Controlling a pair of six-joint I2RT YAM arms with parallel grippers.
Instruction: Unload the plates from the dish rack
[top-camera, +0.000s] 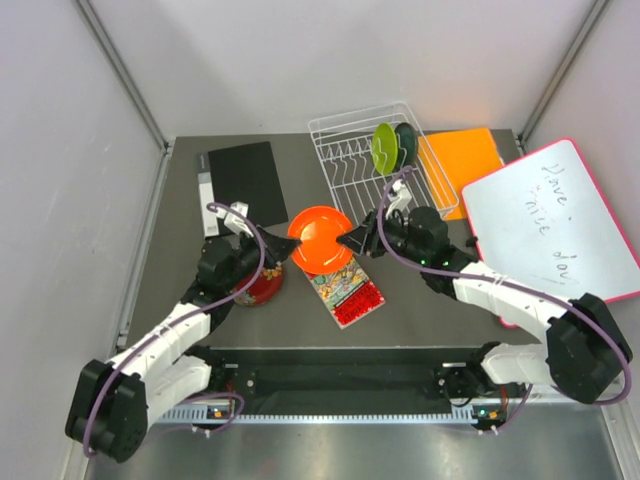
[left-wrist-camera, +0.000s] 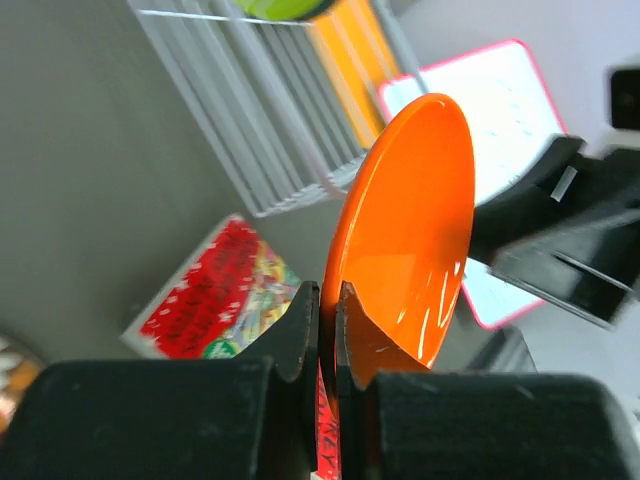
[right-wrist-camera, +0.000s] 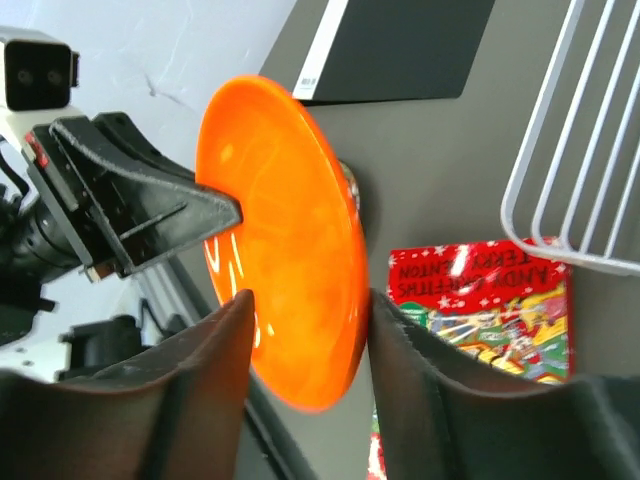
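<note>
I should next move my left gripper over the dark red plate (top-camera: 262, 285), lower the orange plate's rim and let go, because the dark red plate is below and to the left of my left gripper in the top view.
The orange plate (top-camera: 320, 238) hangs above the table between both grippers. My left gripper (top-camera: 290, 250) is shut on its left rim; in the left wrist view (left-wrist-camera: 328, 300) the fingers pinch the plate (left-wrist-camera: 410, 230). My right gripper (top-camera: 352, 240) is open, its fingers spread on either side of the plate's right edge (right-wrist-camera: 285, 230), as the right wrist view (right-wrist-camera: 310, 305) shows. The dark red patterned plate lies on the table under my left arm. The lime green plate (top-camera: 385, 148) and the dark teal plate (top-camera: 406, 143) stand in the white wire dish rack (top-camera: 345, 170).
A red patterned book (top-camera: 347, 290) lies below the orange plate. An orange board (top-camera: 462, 160) lies right of the rack, with a pink-edged whiteboard (top-camera: 560, 225) beside it. A black notebook (top-camera: 245, 180) lies at the back left.
</note>
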